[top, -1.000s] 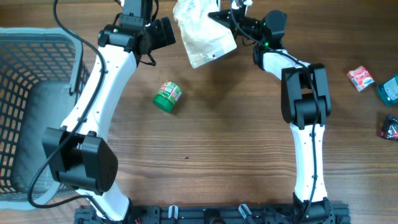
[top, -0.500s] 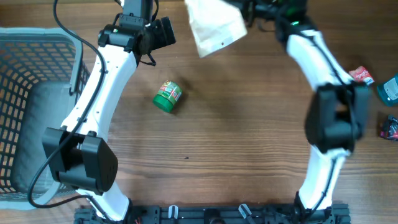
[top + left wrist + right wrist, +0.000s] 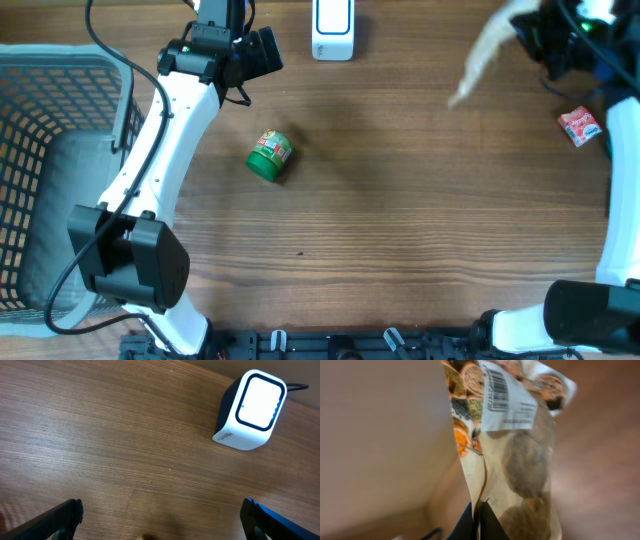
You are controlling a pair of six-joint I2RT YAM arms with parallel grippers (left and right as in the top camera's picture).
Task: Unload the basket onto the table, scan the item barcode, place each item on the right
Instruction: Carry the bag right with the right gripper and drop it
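Next, my right gripper lowers and draws back to release the pouch (image 3: 483, 56) above the bare wood, which lies empty below the gripper and nearer my base.
A clear pouch of cookies (image 3: 520, 460) with a white barcode label (image 3: 507, 395) hangs from my right gripper (image 3: 477, 521), whose jaws are shut on the pouch's edge. From overhead the pouch (image 3: 483, 56) is a pale blur at the top right, trailing left of the right gripper (image 3: 545, 38). The white scanner (image 3: 332, 30) stands at the table's far edge, uncovered; the left wrist view shows its lit window (image 3: 256, 404). My left gripper (image 3: 162, 530) hovers open over bare wood just in front of the scanner, holding nothing; overhead it (image 3: 262, 50) sits left of the scanner.
A green tin (image 3: 270, 155) lies on the table below the left gripper. A grey mesh basket (image 3: 60, 90) fills the left side. A red packet (image 3: 580, 126) lies at the far right, under the right arm.
The right arm swung the pouch away from in front of the scanner toward the top right, uncovering the scanner. The left arm and the green tin stayed still.
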